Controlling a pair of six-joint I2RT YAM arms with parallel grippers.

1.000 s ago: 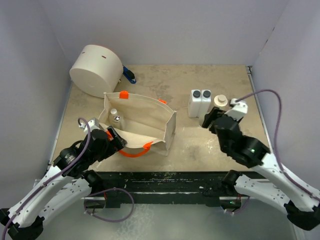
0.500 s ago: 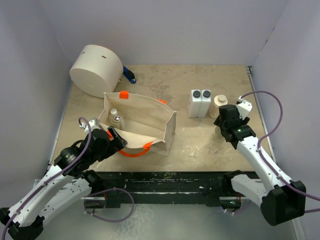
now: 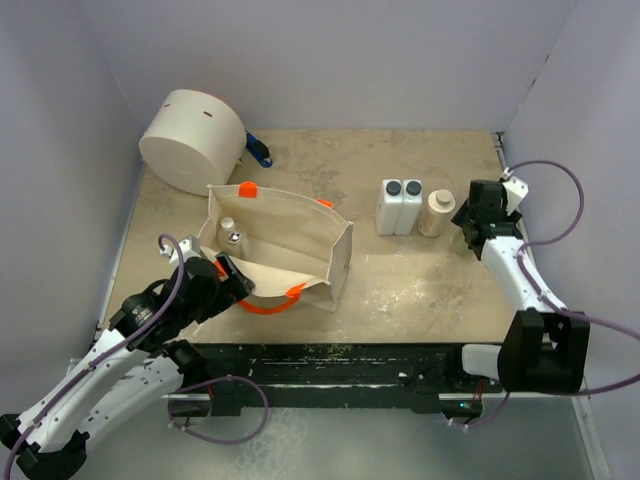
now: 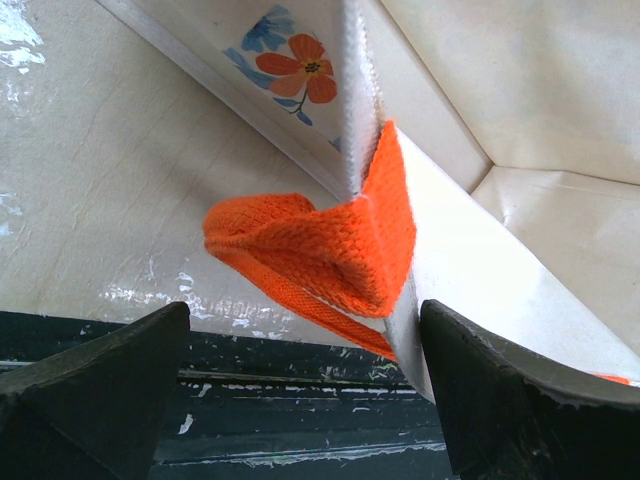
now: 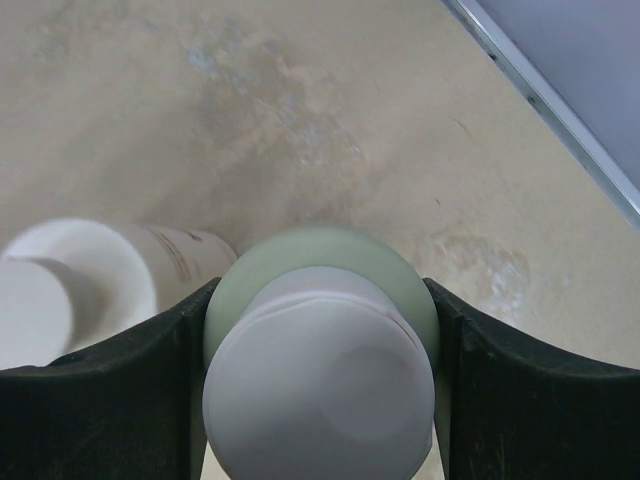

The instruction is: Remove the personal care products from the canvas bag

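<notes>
The right gripper brings the pale green bottle down onto the tabletop beside the cream round bottle next, where the bottle row ends, and spreads to release it.
The canvas bag stands open at the left middle, with orange handles. Two small bottles remain inside at its far left: a white-capped one and a silvery-capped one. My left gripper is open, its jaws wide either side of the bag's near left corner and handle. Two white square bottles and the cream round bottle stand on the table. My right gripper is shut on the pale green bottle, just right of the cream bottle.
A large cream cylinder with a blue handle lies at the back left, close to the bag. The side wall and the table's right edge run just beyond my right gripper. A dark rail lines the near edge.
My right arm has swung right and back, carrying its gripper from in front of the white bottles to the right of the cream bottle. The left arm and bag have not moved.
</notes>
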